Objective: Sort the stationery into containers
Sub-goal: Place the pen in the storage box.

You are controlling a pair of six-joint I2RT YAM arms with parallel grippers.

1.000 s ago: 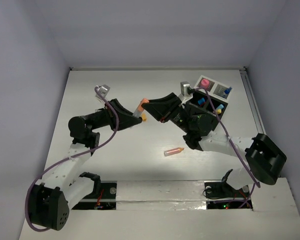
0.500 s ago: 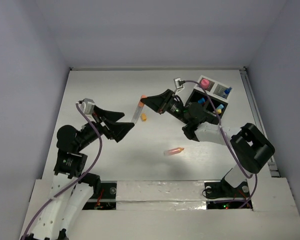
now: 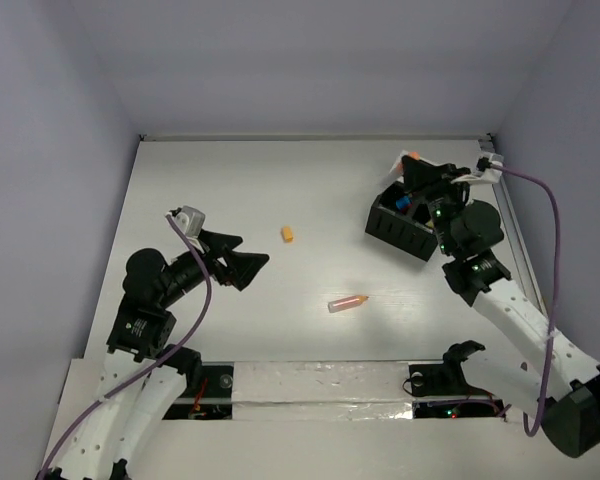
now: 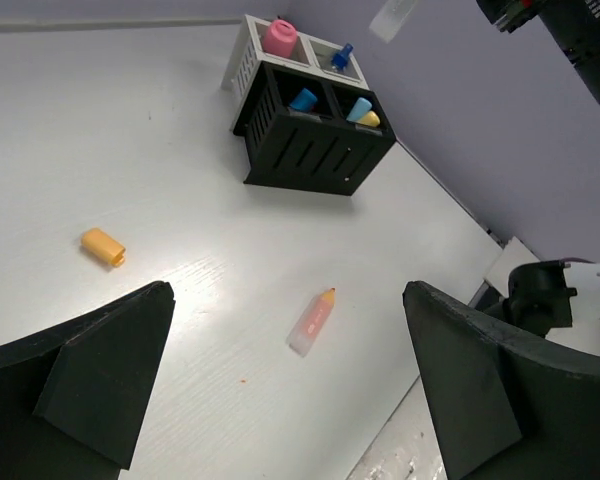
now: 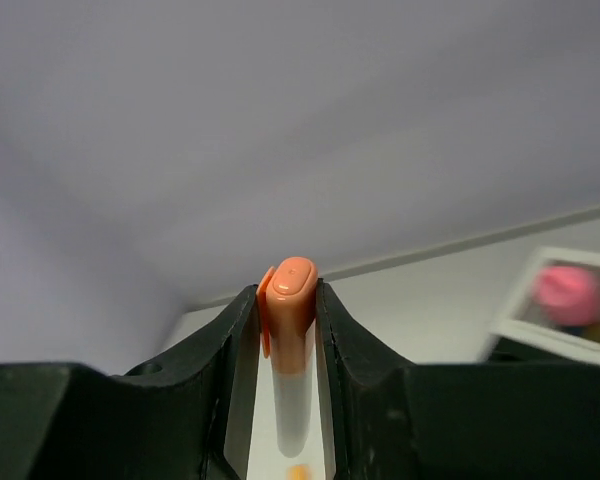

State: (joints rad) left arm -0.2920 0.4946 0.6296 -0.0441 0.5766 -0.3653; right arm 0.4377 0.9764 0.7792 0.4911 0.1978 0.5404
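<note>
The clear pen still hangs high and away, so my right gripper will next tip down, lower over the opening of the container's section holding the yellow piece (image 3: 426, 217) and let go.
The black divided container (image 3: 401, 228) (image 4: 315, 152) stands at the right of the table, with blue (image 4: 303, 99) and yellow (image 4: 371, 120) stationery pieces in its compartments. My right gripper (image 3: 412, 166) (image 5: 288, 325) hangs over the container's far side, shut on a clear pen with an orange cap (image 5: 291, 296) (image 4: 392, 18). My left gripper (image 3: 248, 253) (image 4: 288, 290) is open and empty, held well above the table at mid-left. A clear orange-tipped stick (image 3: 348, 302) (image 4: 312, 320) lies just ahead of it. A small orange block (image 3: 287, 234) (image 4: 103, 246) lies mid-table.
A white-framed section (image 4: 243, 55) adjoins the container's far side. The table's right rail (image 3: 508, 215) runs close behind the box. A taped strip (image 3: 320, 385) marks the near edge, between the arm bases.
My left gripper let go of the orange-capped pen, opened wide and drew back toward its base. My right gripper carried the pen from mid-table to above the container.
</note>
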